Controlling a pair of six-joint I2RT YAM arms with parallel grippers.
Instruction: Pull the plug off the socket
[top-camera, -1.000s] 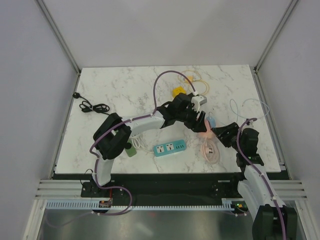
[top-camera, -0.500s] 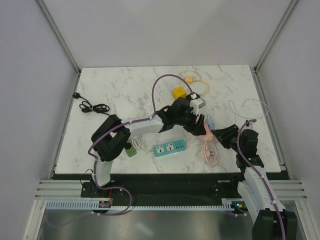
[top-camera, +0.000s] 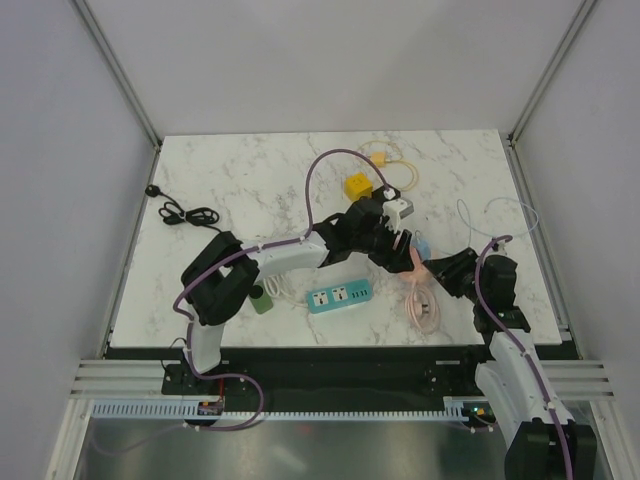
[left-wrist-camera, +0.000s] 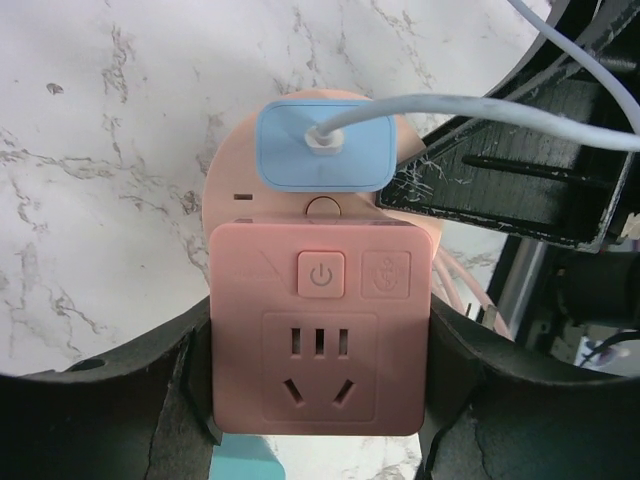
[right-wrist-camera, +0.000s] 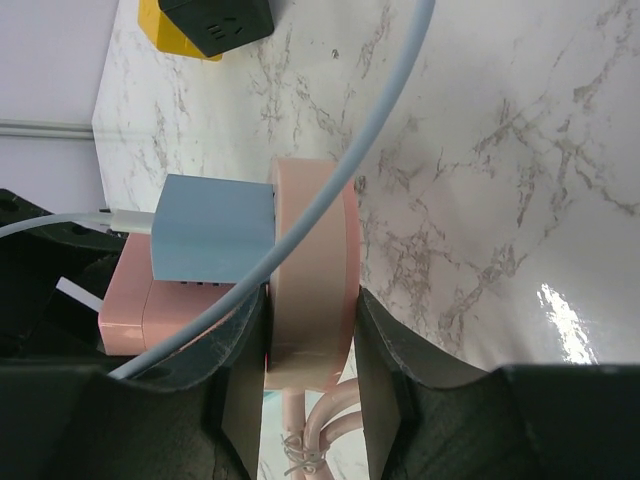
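The robot's right gripper holds the round part, so the left gripper needs to pull the square block off and outward next and let it go on open marble by the yellow cube (top-camera: 332, 202).
A pink cube socket (left-wrist-camera: 320, 340) with a power button and a separate round pink socket (right-wrist-camera: 310, 270) hang just above the marble table. A blue plug (left-wrist-camera: 325, 145) with a white cable (right-wrist-camera: 390, 120) sits plugged into the round socket. My left gripper (left-wrist-camera: 320, 400) is shut on the cube socket, one finger on each side. My right gripper (right-wrist-camera: 308, 360) is shut on the rim of the round socket, right beside the plug (right-wrist-camera: 212, 230). In the top view both grippers (top-camera: 405, 258) (top-camera: 430, 268) meet at the sockets (top-camera: 414, 262), right of the table's middle.
The round socket's pink cord lies coiled (top-camera: 422, 305) below the grippers. A teal power strip (top-camera: 340, 296) lies in front, a green object (top-camera: 262, 300) beside the left arm. A yellow cube adapter (top-camera: 358, 185) and yellow cable (top-camera: 385, 155) lie behind; a black cable (top-camera: 185, 213) lies far left.
My right gripper has closed its fingers onto the round socket. The left arm has shifted slightly while holding the cube socket.
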